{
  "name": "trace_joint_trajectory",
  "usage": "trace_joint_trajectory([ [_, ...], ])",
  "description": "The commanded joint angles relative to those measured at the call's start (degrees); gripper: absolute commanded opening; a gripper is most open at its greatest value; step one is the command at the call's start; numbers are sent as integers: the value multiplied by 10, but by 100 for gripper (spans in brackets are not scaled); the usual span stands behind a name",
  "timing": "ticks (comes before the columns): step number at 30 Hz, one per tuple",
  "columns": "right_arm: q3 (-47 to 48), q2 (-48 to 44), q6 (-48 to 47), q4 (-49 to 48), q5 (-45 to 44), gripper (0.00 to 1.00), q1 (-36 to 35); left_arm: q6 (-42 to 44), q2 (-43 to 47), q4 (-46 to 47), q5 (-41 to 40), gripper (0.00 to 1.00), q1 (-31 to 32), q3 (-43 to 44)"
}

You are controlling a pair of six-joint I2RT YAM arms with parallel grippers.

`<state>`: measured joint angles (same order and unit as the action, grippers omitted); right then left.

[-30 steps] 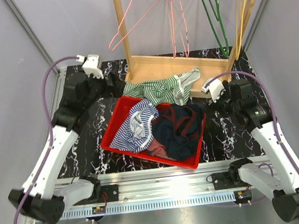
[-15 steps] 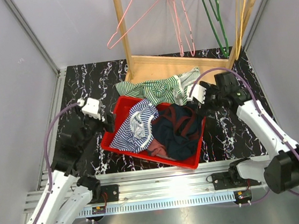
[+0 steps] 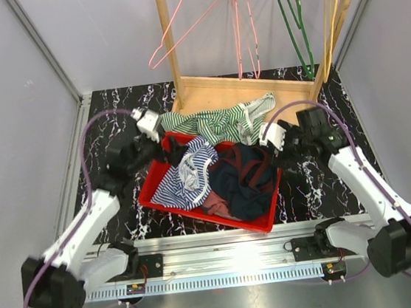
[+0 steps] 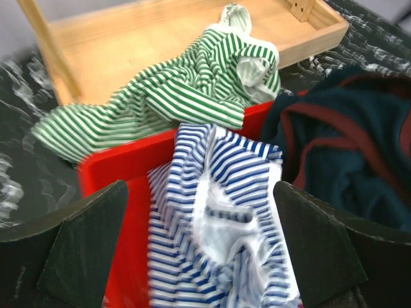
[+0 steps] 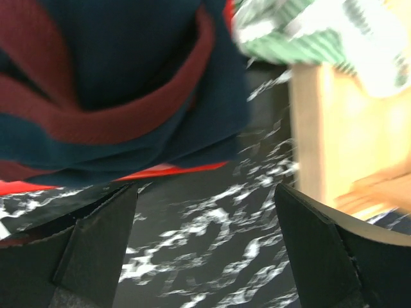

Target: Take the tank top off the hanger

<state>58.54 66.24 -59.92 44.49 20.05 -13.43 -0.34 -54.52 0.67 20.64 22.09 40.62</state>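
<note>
The tank top lies crumpled beyond the blue striped garment (image 4: 218, 212), so my open left gripper will next move outward and down onto the green-and-white tank top's fold by the red bin's back rim.
A green-and-white striped tank top (image 3: 220, 121) lies crumpled, off any hanger, across the wooden rack base (image 3: 221, 91) and the back rim of the red bin (image 3: 261, 222). It also shows in the left wrist view (image 4: 167, 102) and the right wrist view (image 5: 302, 32). My left gripper (image 3: 167, 152) is open and empty above a blue striped garment (image 4: 218, 212) at the bin's back left corner. My right gripper (image 3: 287, 156) is open and empty over the black marble table (image 5: 212, 231), beside the bin's right side.
The bin also holds a navy and maroon garment (image 3: 241, 176). Bare hangers hang on the wooden rack: pink ones (image 3: 183, 23), a green one (image 3: 294, 17) and a yellow one (image 3: 329, 17). Grey walls close in the table.
My left arm pulled back toward the near left, then swung in over the bin's back left corner. My right gripper shifted slightly beside the bin. The pink hanger sways.
</note>
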Motion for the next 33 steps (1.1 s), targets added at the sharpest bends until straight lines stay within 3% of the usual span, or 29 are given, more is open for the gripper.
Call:
trace_joint_trajectory([
  [1, -58, -53, 80, -63, -25, 95, -3, -162, -121, 26, -62, 99, 13, 108],
  [6, -93, -83, 147, -126, -105, 99, 13, -292, -268, -52, -197, 99, 90, 254],
  [11, -100, -106, 158, -123, -90, 100, 17, -423, -380, -14, -304, 99, 118, 292],
  [14, -102, -108, 157, -124, -82, 100, 17, -504, -442, -58, -399, 97, 128, 352],
  [17, -102, -106, 159, -124, -77, 100, 17, -524, -501, -40, -410, 94, 128, 387],
  [20, -103, -105, 157, -124, -76, 100, 17, -504, -548, -71, -401, 81, 131, 444],
  [22, -104, -106, 158, -126, -77, 100, 18, -482, -583, -86, -386, 65, 132, 464],
  [23, -104, -107, 157, -126, -77, 100, 18, -478, -588, -88, -385, 50, 131, 462],
  [25, -103, -108, 160, -126, -77, 100, 17, -467, -589, -86, -380, 31, 131, 452],
  [28, -100, -109, 161, -125, -75, 100, 18, -430, -564, -21, -355, 8, 131, 405],
  [30, -100, -109, 162, -126, -74, 100, 18, -396, -541, 22, -323, 0, 131, 381],
  [33, -100, -111, 162, -125, -75, 100, 18, -358, -490, 105, -282, 0, 131, 338],
])
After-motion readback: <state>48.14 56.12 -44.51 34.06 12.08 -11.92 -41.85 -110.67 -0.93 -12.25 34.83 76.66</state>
